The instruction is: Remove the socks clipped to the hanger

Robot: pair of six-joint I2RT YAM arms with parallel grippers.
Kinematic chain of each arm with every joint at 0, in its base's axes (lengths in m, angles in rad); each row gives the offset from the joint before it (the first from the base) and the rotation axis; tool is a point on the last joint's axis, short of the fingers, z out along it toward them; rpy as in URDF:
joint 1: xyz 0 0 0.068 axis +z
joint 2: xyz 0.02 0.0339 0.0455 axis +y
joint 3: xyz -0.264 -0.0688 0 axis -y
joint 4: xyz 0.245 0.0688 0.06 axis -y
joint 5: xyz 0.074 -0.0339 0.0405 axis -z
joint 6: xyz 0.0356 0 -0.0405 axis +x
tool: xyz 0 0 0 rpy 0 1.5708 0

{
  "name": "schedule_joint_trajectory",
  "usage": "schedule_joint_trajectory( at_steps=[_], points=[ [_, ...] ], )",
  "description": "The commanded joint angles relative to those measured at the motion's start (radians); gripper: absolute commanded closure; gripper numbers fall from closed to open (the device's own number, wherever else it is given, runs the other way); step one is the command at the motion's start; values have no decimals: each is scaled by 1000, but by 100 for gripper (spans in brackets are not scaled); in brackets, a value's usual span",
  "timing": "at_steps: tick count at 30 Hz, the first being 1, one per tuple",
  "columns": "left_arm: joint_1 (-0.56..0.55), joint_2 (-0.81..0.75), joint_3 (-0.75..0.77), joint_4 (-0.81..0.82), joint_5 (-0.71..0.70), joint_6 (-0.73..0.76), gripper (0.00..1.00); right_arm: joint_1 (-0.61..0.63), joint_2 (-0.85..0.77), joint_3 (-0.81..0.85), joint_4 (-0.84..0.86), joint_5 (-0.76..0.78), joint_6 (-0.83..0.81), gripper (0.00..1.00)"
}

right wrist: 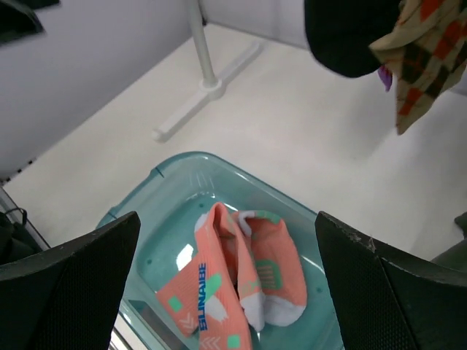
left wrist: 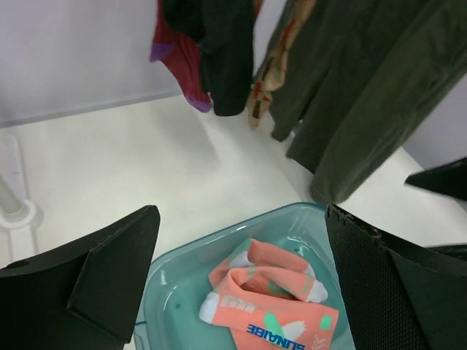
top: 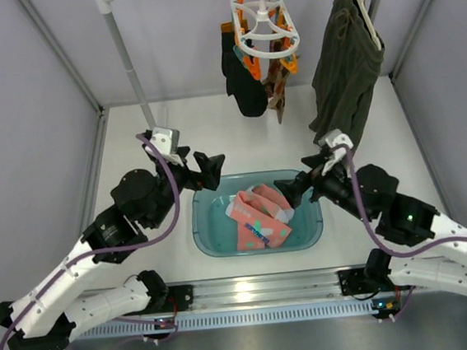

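Observation:
I should next move my left gripper outward past the basin [top: 211,242] and close it on the loose end of the black sock, because the black sock's toe [top: 252,106] hangs free outward of it, below the clips.
The white ring hanger [top: 262,23] with orange and teal clips hangs from the top rail. A black sock [top: 240,75] and an argyle sock [top: 277,84] hang clipped under it. Two pink socks [top: 258,218] lie in the teal basin [top: 211,242]. My left gripper [top: 211,170] is open and empty over the basin's left rim. My right gripper [top: 291,190] is open and empty over its right rim. The left wrist view shows open fingers [left wrist: 95,284], the pink socks [left wrist: 270,299], the black sock [left wrist: 219,51] and a red-purple sock [left wrist: 179,51]. The right wrist view shows the pink socks [right wrist: 248,277].
A dark olive garment [top: 346,56] hangs on a pale hanger at the rail's right end, close to my right arm. The rack's upright pole [top: 127,61] stands at back left, and its foot [right wrist: 201,95] rests on the white table. Grey walls enclose both sides.

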Motion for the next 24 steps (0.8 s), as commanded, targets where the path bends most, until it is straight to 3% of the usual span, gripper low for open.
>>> schedule_joint_trajectory(
  at_steps=[1,3,5,8,11,17,24],
  points=[
    [0,35,-45,194,131,62,1,-36,-107,32,-72,-36,0,1],
    [20,69,-47,271,140,67,2,-41,-138,34,-89,-45,6,1],
    [60,127,-45,324,253,62,1,-43,-173,37,-106,-64,8,1],
    [286,230,-15,420,504,-10,2,-43,-208,41,-130,-108,0,1],
    [422,328,-4,539,663,-5,1,-43,-245,29,-129,-166,-14,1],
    [546,572,63,791,904,-16,1,-43,-306,0,-112,-249,-35,1],
    [614,842,295,797,1017,-37,2,-43,-303,-15,-100,-295,-60,1]
  ],
)
